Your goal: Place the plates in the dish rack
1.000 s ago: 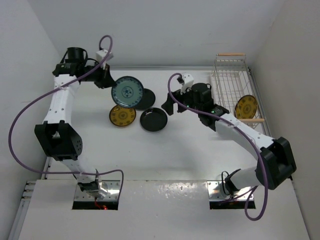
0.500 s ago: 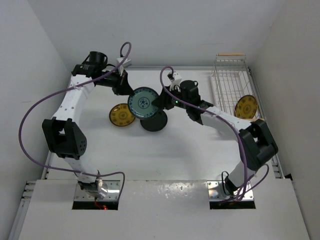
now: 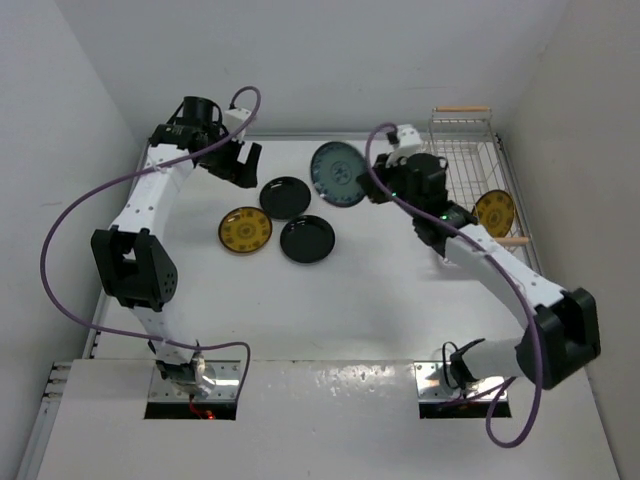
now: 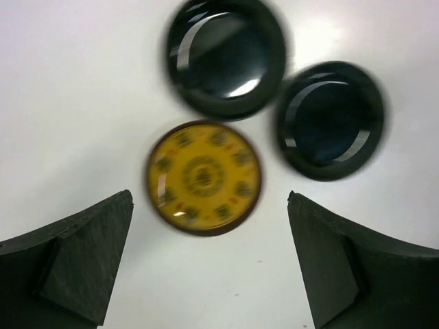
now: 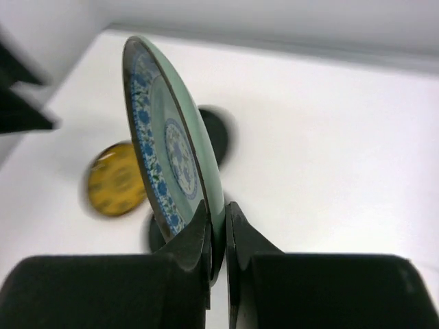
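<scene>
My right gripper swings over the rack's near end next, turning the plate, then lowers it beside the standing yellow plate, where the wire slots are empty (image 3: 479, 188).
My right gripper (image 3: 368, 182) is shut on the rim of the pale blue-green plate (image 3: 335, 173), holding it on edge above the table, left of the dish rack (image 3: 447, 150). The right wrist view shows the fingers pinching the blue-green plate (image 5: 171, 137) at its lower rim, at the right gripper (image 5: 219, 216). A yellow plate (image 3: 493, 213) stands in the rack's near end. Another yellow plate (image 3: 245, 230) and two black plates (image 3: 284, 197) (image 3: 307, 239) lie flat on the table. My left gripper (image 3: 243, 160) hangs open above them, empty; the left wrist view shows the yellow plate (image 4: 204, 178) below the left gripper (image 4: 208, 197).
The white wire rack has wooden bar handles (image 3: 462, 109) at both ends and sits against the right wall. Walls close in the table at the back and both sides. The two black plates (image 4: 226, 55) (image 4: 330, 120) lie close together, edges nearly touching.
The blue-green plate went from the left gripper to the right. The left gripper opened and drew back left. The right gripper shut on the plate and carried it right, toward the rack.
</scene>
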Robot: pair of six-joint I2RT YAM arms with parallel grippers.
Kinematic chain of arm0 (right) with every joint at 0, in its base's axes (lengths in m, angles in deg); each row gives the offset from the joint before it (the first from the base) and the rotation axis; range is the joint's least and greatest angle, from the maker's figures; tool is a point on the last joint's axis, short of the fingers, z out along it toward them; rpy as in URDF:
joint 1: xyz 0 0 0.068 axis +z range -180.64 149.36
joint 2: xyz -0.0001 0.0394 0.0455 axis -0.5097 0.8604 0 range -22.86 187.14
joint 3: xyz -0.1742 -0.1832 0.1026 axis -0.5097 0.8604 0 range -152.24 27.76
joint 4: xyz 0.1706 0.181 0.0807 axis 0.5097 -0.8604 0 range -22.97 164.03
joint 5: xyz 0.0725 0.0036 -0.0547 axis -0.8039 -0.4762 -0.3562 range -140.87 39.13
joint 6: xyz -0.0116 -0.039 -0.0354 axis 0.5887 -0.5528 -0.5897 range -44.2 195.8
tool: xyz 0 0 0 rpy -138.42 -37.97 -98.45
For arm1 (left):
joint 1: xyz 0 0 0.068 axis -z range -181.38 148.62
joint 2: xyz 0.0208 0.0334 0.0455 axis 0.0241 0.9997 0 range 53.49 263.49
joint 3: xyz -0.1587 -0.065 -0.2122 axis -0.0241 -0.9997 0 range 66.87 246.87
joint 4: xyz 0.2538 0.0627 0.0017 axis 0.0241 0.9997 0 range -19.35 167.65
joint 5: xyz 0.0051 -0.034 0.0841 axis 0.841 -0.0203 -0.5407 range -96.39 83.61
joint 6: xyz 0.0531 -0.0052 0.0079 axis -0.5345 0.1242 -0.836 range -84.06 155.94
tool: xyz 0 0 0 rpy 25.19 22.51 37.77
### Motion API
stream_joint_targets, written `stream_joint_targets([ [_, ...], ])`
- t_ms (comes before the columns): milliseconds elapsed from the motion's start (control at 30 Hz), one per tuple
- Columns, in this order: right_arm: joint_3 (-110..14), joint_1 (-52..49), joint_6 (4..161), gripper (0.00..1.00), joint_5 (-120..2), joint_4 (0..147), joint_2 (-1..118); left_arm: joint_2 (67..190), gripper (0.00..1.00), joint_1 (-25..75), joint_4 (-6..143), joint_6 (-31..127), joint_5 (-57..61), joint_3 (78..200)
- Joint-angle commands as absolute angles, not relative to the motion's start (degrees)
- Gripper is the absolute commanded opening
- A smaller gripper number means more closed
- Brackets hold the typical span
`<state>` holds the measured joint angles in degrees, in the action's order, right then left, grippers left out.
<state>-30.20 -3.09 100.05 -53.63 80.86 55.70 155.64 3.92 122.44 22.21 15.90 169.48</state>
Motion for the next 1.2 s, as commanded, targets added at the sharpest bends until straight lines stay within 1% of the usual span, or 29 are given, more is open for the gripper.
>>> stream_joint_targets([
  [0,-36.2,-9.0,88.6,0.00,-40.8,72.5,49.0,156.0,0.99,3.2,120.2,26.5,-2.8,171.2],
  [33,-38.1,-11.3,87.0,0.00,-37.7,68.1,47.6,156.6,0.99,2.7,120.2,26.5,-4.6,171.2],
  [67,-39.6,-12.3,83.7,0.00,-33.7,66.9,47.2,156.6,0.99,2.7,120.2,27.1,-7.1,170.1],
  [100,-41.1,-15.5,79.9,0.00,-29.2,66.2,46.7,157.2,0.99,2.1,120.2,27.1,-7.7,170.1],
  [167,-44.0,-18.1,76.5,0.00,-24.4,61.1,47.2,157.2,0.99,2.1,120.2,27.1,-7.7,168.5],
  [200,-46.2,-19.4,72.8,0.00,-22.8,57.5,48.8,157.2,0.99,2.1,119.7,27.1,-7.7,168.5],
  [267,-48.4,-24.4,70.8,0.00,-19.6,52.4,50.2,157.8,0.99,2.1,119.7,27.1,-7.7,167.9],
  [367,-46.2,-30.3,68.2,0.00,-17.3,52.8,51.8,158.4,0.99,2.1,119.7,27.1,-7.2,167.9],
  [400,-44.7,-30.4,67.5,0.00,-17.6,52.7,52.0,158.4,0.99,1.6,119.7,27.1,-7.2,167.9],
  [467,-43.4,-34.4,67.6,0.00,-18.2,52.2,53.5,158.4,0.99,1.6,119.7,27.1,-7.2,167.9],
  [600,-40.7,-37.0,68.2,0.00,-20.4,52.2,55.5,159.0,0.99,1.6,119.1,26.5,-7.7,166.7],
  [733,-38.8,-40.1,69.7,0.00,-27.5,52.9,58.2,159.5,0.99,1.1,118.6,26.5,-10.5,163.2],
  [900,-39.6,-40.4,70.6,0.00,-29.8,52.2,60.0,159.5,0.99,-0.1,118.0,26.5,-10.0,161.9],
  [1167,-37.2,-40.4,71.3,0.00,-33.0,51.0,58.3,159.5,0.99,-0.1,118.0,26.5,-10.6,161.9],
])
